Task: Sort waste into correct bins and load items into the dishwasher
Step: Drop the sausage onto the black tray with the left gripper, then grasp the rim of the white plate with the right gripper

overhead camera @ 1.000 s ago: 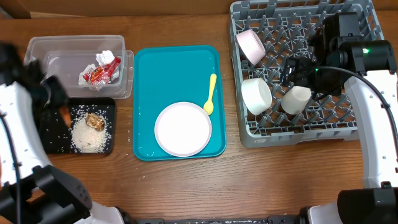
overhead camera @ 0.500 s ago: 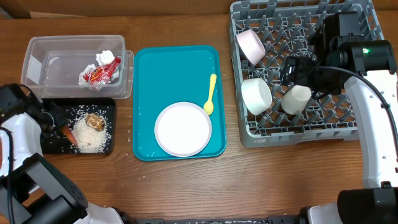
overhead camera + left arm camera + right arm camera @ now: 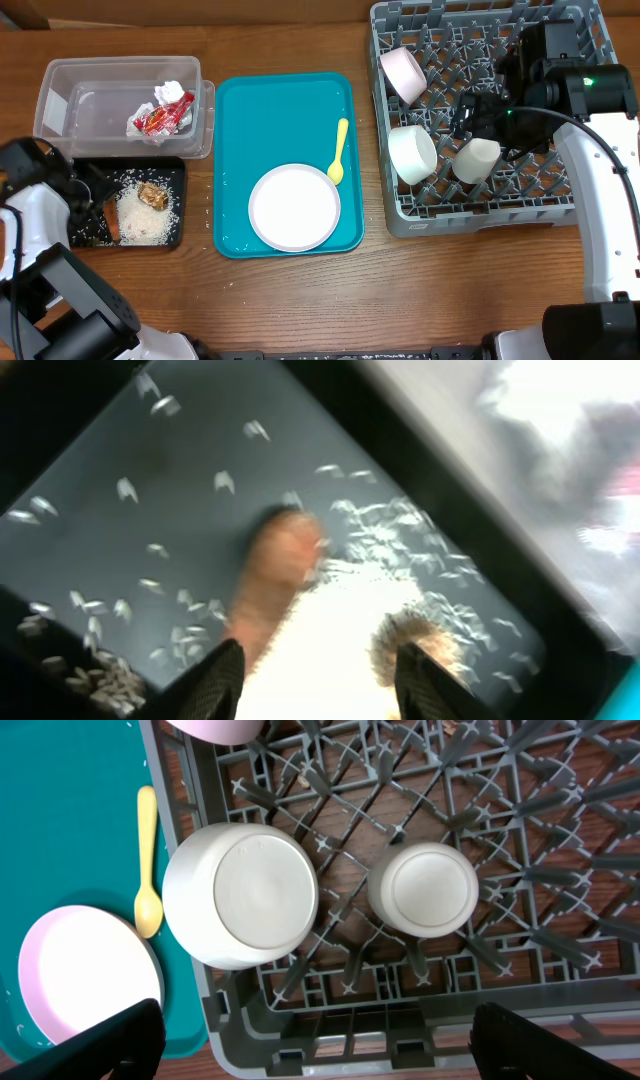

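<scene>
I will leave the rack [image 3: 590, 30], turn and lower my right gripper onto the pale plate's rim beside the spoon, since the plate is still on the teal tray.
A black tray [image 3: 176, 170] holds a pile of rice [image 3: 140, 218], a brown food scrap [image 3: 152, 194] and an orange food piece [image 3: 110, 221]. My left gripper [image 3: 93, 192] is open and empty, low over this tray. In the left wrist view my left gripper [image 3: 320, 690] straddles the rice [image 3: 340, 645], with the orange piece [image 3: 275, 565] just ahead. My right gripper [image 3: 483, 112] is open and empty above the grey dish rack [image 3: 590, 30]. The rack holds a pink bowl [image 3: 404, 72], a white bowl [image 3: 412, 152] and a white cup [image 3: 476, 159].
A clear bin [image 3: 70, 100] holds a red wrapper [image 3: 160, 120] and white tissue [image 3: 170, 92]. A teal tray [image 3: 280, 110] carries a pale plate [image 3: 294, 207] and a yellow spoon [image 3: 338, 150]. The right wrist view shows the bowl [image 3: 240, 895], cup [image 3: 422, 890] and spoon [image 3: 147, 860].
My left arm has swung down, and its gripper now sits lower over the black tray. The orange piece lies in the tray. The right arm has not moved.
</scene>
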Controlling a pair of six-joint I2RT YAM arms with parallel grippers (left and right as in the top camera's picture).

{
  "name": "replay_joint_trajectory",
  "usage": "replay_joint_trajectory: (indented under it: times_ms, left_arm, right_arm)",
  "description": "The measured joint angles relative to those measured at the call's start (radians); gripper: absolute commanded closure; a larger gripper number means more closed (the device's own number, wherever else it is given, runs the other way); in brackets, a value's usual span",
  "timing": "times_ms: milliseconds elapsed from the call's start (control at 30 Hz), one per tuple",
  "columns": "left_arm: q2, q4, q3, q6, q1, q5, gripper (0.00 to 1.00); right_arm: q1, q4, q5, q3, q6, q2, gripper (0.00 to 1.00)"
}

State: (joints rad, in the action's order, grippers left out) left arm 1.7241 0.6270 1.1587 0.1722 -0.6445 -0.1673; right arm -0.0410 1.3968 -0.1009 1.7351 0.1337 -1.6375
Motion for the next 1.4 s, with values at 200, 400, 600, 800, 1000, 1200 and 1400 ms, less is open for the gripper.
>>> replay_joint_trajectory:
  times_ms: [200,400,600,800,1000,1200,1400]
  left_arm:
    - [0.002,0.214,0.288,-0.079,0.082,-0.166,0.49]
    - [0.000,0.343,0.419,-0.154,0.279,-0.234,0.47]
    - [0.000,0.331,0.425,-0.154,0.415,-0.229,0.41]
    - [0.000,0.321,0.425,-0.153,0.486,-0.187,0.36]
    - [0.000,0.319,0.425,-0.154,0.547,-0.138,0.36]
    - [0.000,0.320,0.425,-0.154,0.566,-0.126,0.35]
    - [0.000,0.324,0.425,-0.154,0.566,-0.119,0.34]
  right_arm:
    - [0.000,-0.013,-0.046,0.000,0.000,0.000,0.00]
    - [-0.014,-0.037,-0.159,0.000,0.001,0.000,0.01]
    - [-0.169,-0.114,-0.190,-0.004,0.025,0.000,0.04]
    - [-0.360,-0.182,-0.138,-0.056,0.075,-0.020,0.08]
    - [-0.490,-0.204,-0.072,-0.089,0.102,-0.143,0.27]
    - [-0.581,-0.254,-0.022,-0.098,0.101,-0.278,0.35]
    - [-0.622,-0.275,0.022,-0.100,0.072,-0.428,0.47]
